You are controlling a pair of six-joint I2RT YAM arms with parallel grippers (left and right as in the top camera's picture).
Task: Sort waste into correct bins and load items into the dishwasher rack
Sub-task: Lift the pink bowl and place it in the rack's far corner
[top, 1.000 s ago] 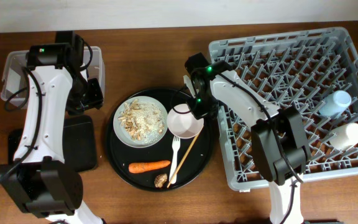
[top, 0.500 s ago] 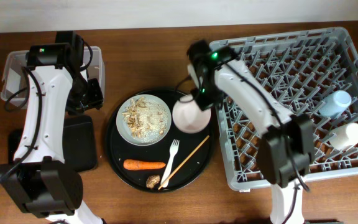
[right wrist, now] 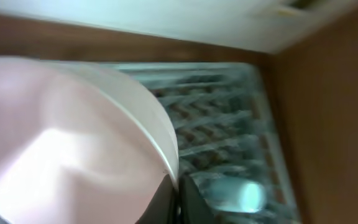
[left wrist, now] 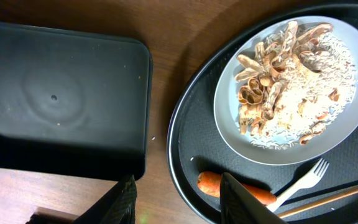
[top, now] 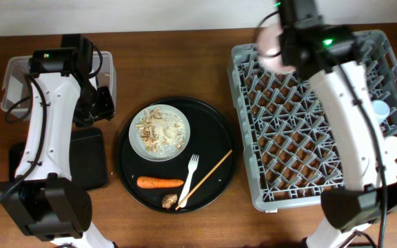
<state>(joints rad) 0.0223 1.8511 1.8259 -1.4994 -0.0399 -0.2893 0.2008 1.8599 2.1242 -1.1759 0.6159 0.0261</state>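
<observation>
My right gripper should next move its bowl to the right in the overhead view and lower it among the pegs of the rack's empty far rows [top: 303, 73] [right wrist: 188, 99].
My right gripper [right wrist: 176, 194] is shut on the rim of the pale pink bowl [right wrist: 73, 143]. It holds the bowl [top: 270, 41] high above the far left corner of the grey dishwasher rack [top: 309, 186]. A blue cup [top: 380, 110] and a white cup [top: 393, 146] sit at the rack's right side. The grey-white plate [top: 143, 146] holds rice scraps [top: 160, 131]. A carrot [top: 160, 182], brown lump [top: 169, 200], white fork [top: 190, 176] and chopsticks [top: 209, 178] lie near it. My left gripper [left wrist: 185, 202] is open and empty, over the gap between the flat black tray [left wrist: 55, 99] and the carrot [left wrist: 211, 182]. Wrapper and tissue are out of view.
The plate, carrot, lump, fork and chopsticks all lie on a large round black tray [top: 216, 138]. The clear tub [top: 16, 86] stands at the far left, partly under my left arm. The flat black tray [top: 92, 165] lies in front of the tub.
My right gripper has lifted the pink bowl off the round tray and carried it up and right, over the rack's far left corner. The left arm has not moved.
</observation>
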